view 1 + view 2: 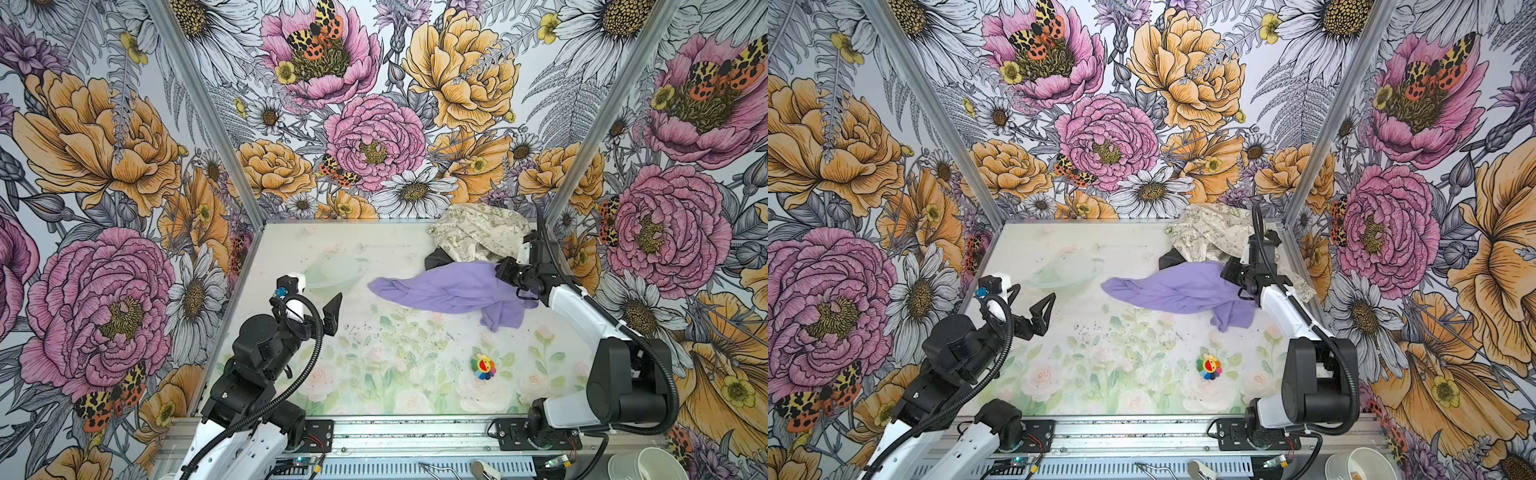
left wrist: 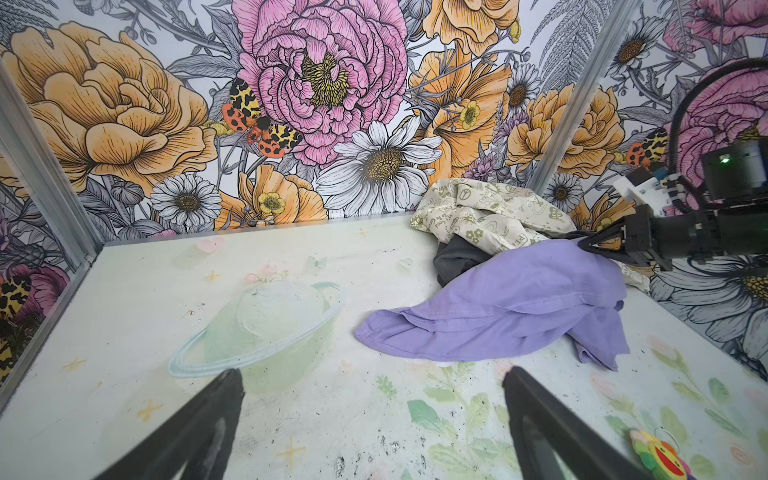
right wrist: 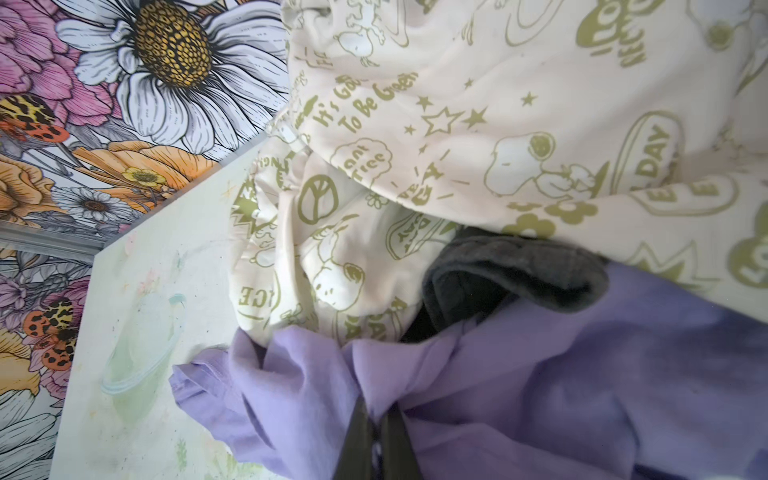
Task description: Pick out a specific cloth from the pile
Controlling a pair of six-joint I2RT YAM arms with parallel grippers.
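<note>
I will next lift the fold up and across toward my left gripper with my right gripper and release it high above the table, so that it drops onto the bare tabletop (image 1: 360, 273) (image 3: 174, 340) left of the pile.
The cloth (image 1: 449, 289) (image 1: 1175, 286) is plain lavender and lies spread out from the pile (image 1: 478, 232) toward the table's middle. The pile sits in the back right corner, with a cream cloth with olive prints (image 2: 486, 212) (image 3: 478, 124) on top and a black cloth (image 2: 457, 257) (image 3: 511, 270) under it. My right gripper (image 1: 498, 272) (image 1: 1223, 272) (image 2: 582, 243) (image 3: 376, 409) is shut on a pinched fold at the lavender cloth's right end, next to the pile. My left gripper (image 1: 1032, 297) (image 2: 372, 374) hovers wide open and empty over the table's left side, short of the cloth's left tip.
A small rainbow flower toy (image 1: 483, 365) (image 1: 1209, 365) lies on the mat at the front right. Flowered walls close in the back and both sides. A metal rail (image 1: 415, 432) runs along the front edge. A white bowl (image 1: 660, 461) stands outside at the front right.
</note>
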